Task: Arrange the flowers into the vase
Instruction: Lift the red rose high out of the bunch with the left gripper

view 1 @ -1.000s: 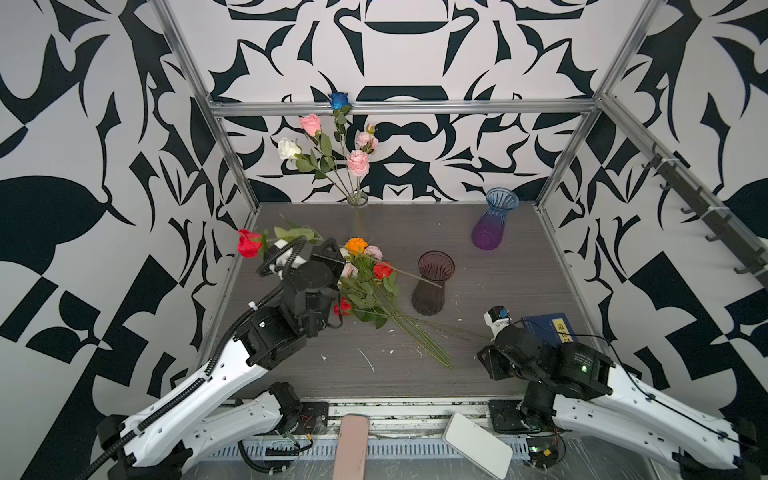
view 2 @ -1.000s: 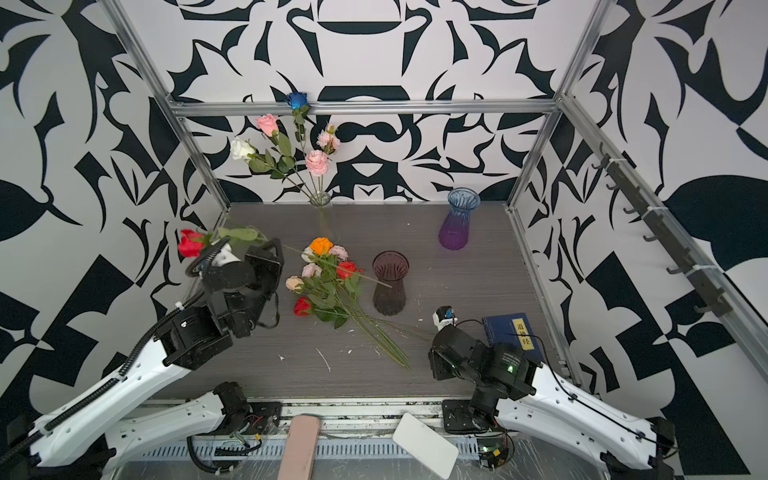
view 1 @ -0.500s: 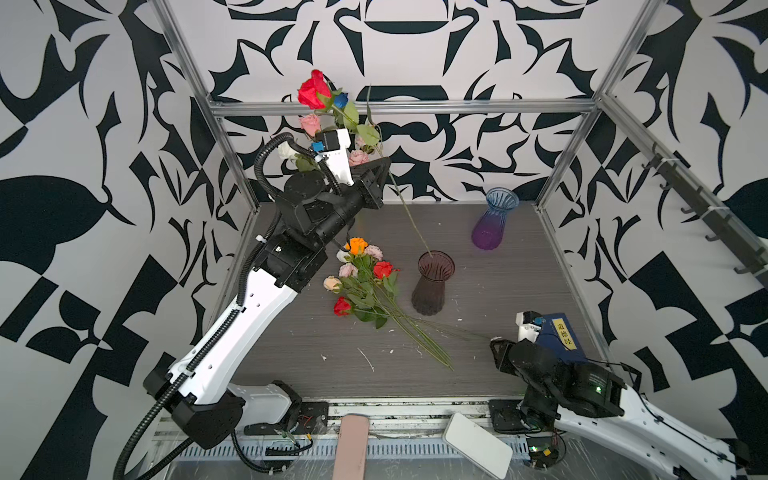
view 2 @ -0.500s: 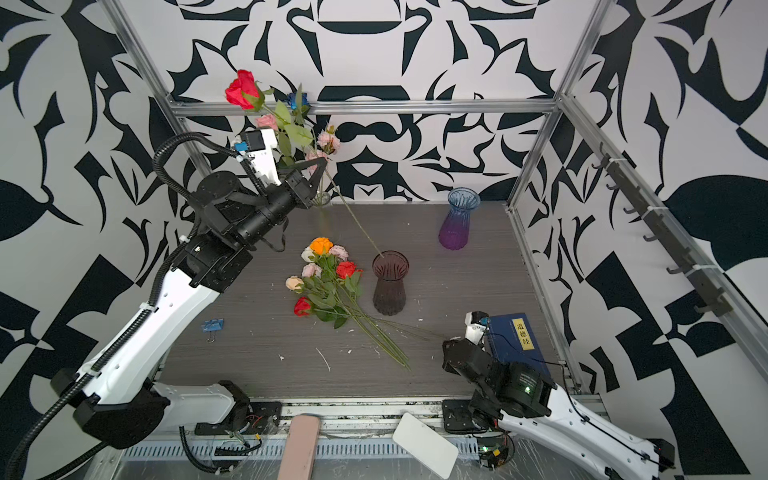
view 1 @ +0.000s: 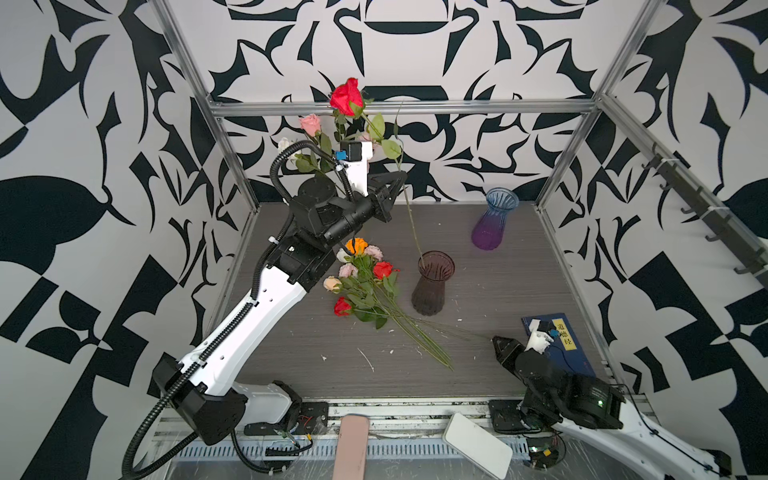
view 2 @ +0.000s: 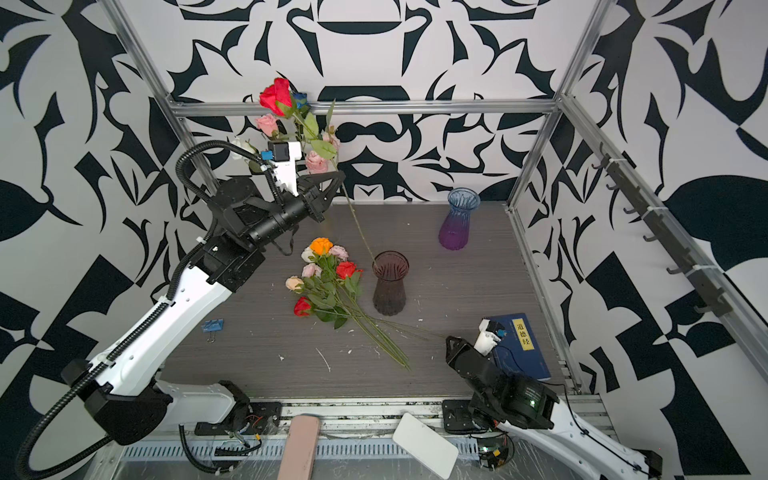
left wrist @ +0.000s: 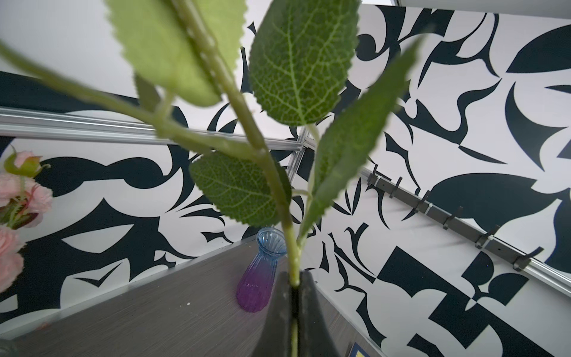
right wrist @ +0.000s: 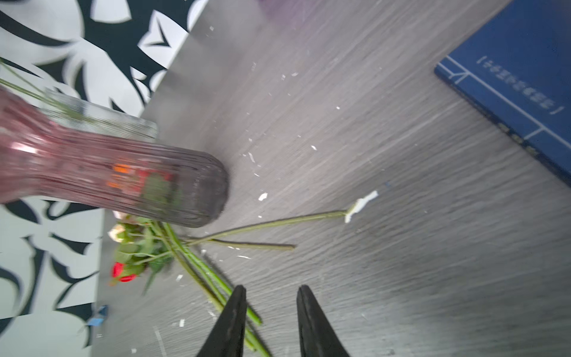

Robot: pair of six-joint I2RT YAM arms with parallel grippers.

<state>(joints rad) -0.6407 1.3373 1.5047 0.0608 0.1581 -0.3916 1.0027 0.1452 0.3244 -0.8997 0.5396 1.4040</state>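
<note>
The lower end of the green stem already reaches the vase's rim. Next, my left gripper should go down toward the opening of the dark smoky vase (view 1: 434, 282) and let go of the stem.
My left gripper (view 1: 401, 176) (view 2: 338, 176) (left wrist: 295, 278) is shut on the green stem (left wrist: 262, 148) of a red rose (view 1: 347, 97) (view 2: 276, 93), held high near the back wall. The stem's lower end reaches the left rim of the dark smoky vase (view 1: 434, 282) (view 2: 390, 286) (right wrist: 123, 173); I cannot tell whether it is inside. A bunch of flowers (view 1: 365, 282) (view 2: 328, 282) (right wrist: 139, 247) lies on the table left of that vase. My right gripper (view 1: 496, 341) (view 2: 451, 340) (right wrist: 270, 289) hovers open and empty at the front right, near the stem ends.
A blue-to-purple vase (view 1: 494, 224) (view 2: 459, 224) (left wrist: 259, 272) stands at the back right. Pink roses (view 1: 311, 123) (view 2: 266, 122) rise behind my left arm from a clear vase (right wrist: 102, 120). A blue book (view 1: 561, 340) (right wrist: 519, 86) lies beside the right gripper. A blue binder clip (view 2: 212, 325) lies front left.
The left arm lifted the red rose up toward the back wall, and its stem end now hangs at the dark vase. The right arm barely moved and mainly turned its gripper at the front right.
</note>
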